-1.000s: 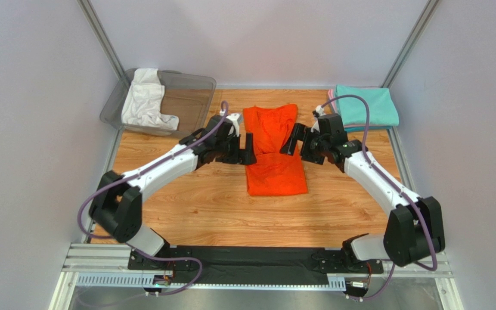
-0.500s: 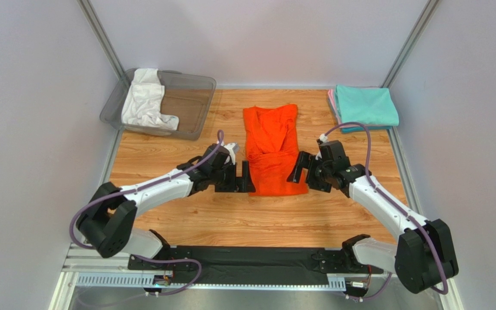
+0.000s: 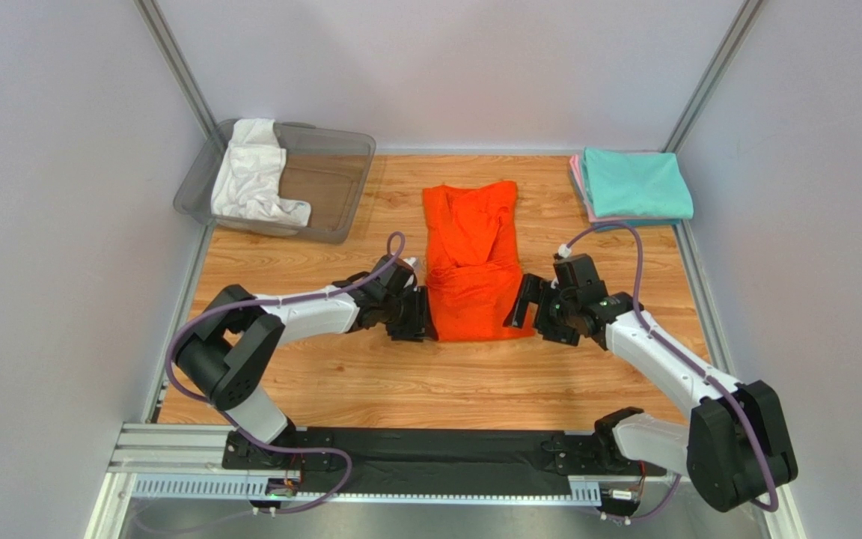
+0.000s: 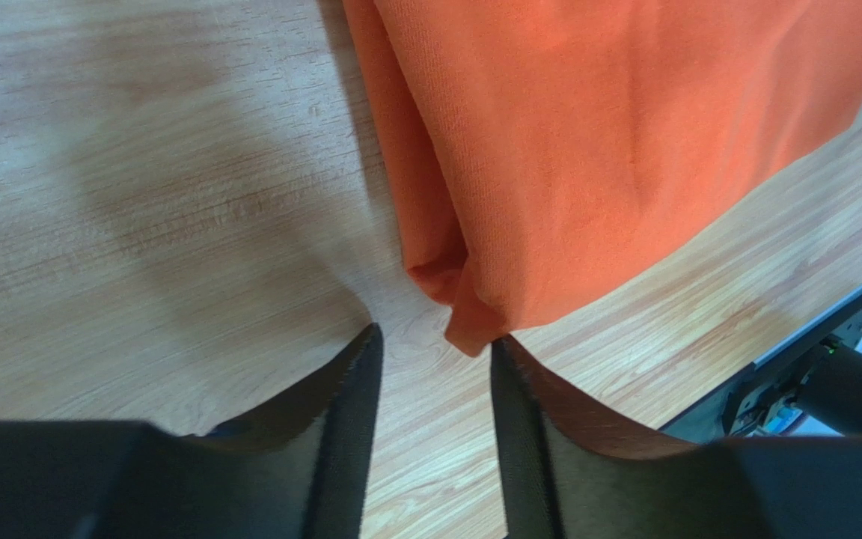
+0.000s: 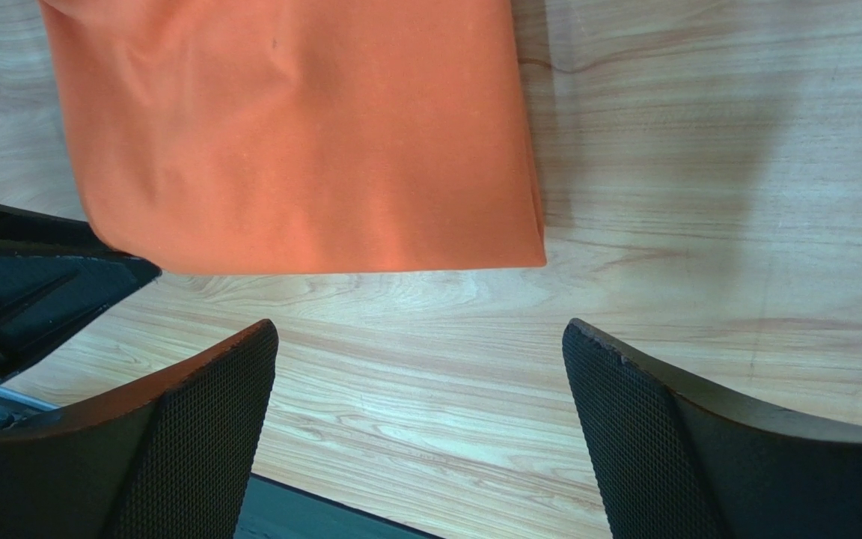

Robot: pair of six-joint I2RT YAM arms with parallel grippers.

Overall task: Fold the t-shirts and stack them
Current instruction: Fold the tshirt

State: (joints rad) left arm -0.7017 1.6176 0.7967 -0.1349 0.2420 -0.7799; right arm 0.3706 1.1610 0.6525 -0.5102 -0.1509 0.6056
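Note:
I will next lower my right gripper to the orange t-shirt's near corner (image 3: 530, 334) (image 5: 532, 257) and bring its fingers together there. Its fingers are wide open over wood, short of the t-shirt's corner.
The bright orange t-shirt (image 3: 470, 264) lies folded lengthwise as a long strip in the middle of the wooden table. My left gripper (image 3: 422, 317) is low at its near left corner. In the left wrist view the jaws stand partly closed with a gap, and the shirt's corner (image 4: 469, 331) pokes between the fingertips of the left gripper (image 4: 433, 343) without being pinched. My right gripper (image 3: 528, 305) sits at the near right corner. It is wide open (image 5: 415, 331) over bare wood, just short of the shirt's edge (image 5: 289, 135).
A clear grey bin (image 3: 334, 180) at the back left holds a crumpled white t-shirt (image 3: 250, 174). A folded teal t-shirt (image 3: 636, 185) lies on a pink one (image 3: 574, 180) at the back right. Metal frame posts and grey walls close in the table.
Both arms have drawn back from the shirt's middle to its near corners and dropped low. The left jaws have narrowed around the corner; the right jaws stay wide.

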